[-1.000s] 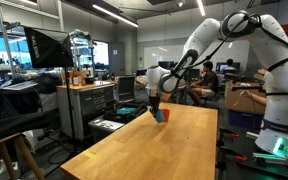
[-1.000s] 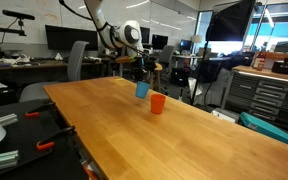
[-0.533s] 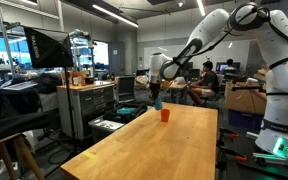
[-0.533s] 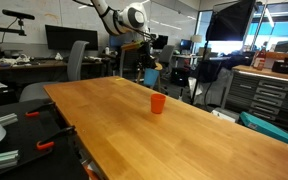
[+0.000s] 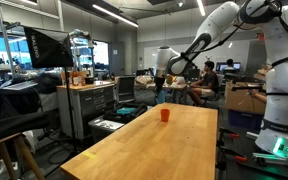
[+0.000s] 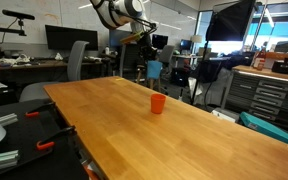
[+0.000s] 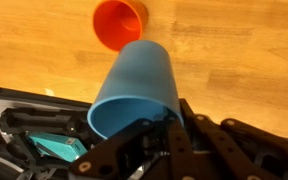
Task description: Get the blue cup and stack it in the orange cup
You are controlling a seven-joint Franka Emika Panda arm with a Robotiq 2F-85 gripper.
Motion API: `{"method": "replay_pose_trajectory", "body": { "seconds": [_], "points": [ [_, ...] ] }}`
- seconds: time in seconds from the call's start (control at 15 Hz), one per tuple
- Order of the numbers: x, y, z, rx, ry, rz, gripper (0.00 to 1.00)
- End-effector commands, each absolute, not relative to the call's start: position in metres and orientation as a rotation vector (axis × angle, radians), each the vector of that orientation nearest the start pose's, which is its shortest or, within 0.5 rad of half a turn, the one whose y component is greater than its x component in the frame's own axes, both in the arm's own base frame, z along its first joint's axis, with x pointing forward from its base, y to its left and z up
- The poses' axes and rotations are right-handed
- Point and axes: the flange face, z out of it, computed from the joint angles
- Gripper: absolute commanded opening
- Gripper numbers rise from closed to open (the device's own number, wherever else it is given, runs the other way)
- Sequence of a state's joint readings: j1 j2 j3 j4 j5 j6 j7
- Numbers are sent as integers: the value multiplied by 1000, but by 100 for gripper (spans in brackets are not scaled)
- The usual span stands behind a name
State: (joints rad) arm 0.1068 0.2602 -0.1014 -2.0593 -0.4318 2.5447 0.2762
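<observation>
My gripper is above the orange cup's opening (image 6: pixel 158 96), which faces up, so it will next move down and across toward it to release the blue cup (image 6: pixel 153 70) inside.
My gripper (image 6: pixel 147 58) is shut on the blue cup (image 6: pixel 153 70) and holds it high in the air above the wooden table (image 6: pixel 184 130). In the wrist view the blue cup (image 7: pixel 136 85) fills the middle, its rim pinched between the black fingers (image 7: pixel 174 135). The orange cup (image 6: pixel 158 103) stands upright on the table below, open end up. It also shows in the wrist view (image 7: pixel 119 22) and in an exterior view (image 5: pixel 165 115). The gripper (image 5: pixel 162 88) and the blue cup (image 5: pixel 161 97) hang well above it.
The long wooden table (image 5: pixel 154 150) bears only the orange cup. Around it stand office chairs (image 6: pixel 76 60), monitors (image 6: pixel 64 38), a tool cabinet (image 5: pixel 89 105) and a grey drawer unit (image 6: pixel 269 95). A person (image 5: pixel 208 75) sits in the background.
My gripper has lifted the blue cup from the table beside the orange cup and carried it up high above the table. The orange cup has not moved.
</observation>
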Motion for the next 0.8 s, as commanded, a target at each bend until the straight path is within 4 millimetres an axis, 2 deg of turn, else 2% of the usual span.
{"method": "replay_pose_trajectory", "body": {
  "seconds": [0.0,0.4,0.53,0.73],
  "points": [
    [593,-14,330,-3399,-71,-550,4],
    [580,-42,304,-3423,14,-598,4],
    [588,-53,296,-3428,36,-593,4],
    [589,-57,283,-3426,56,-585,4]
  ]
}}
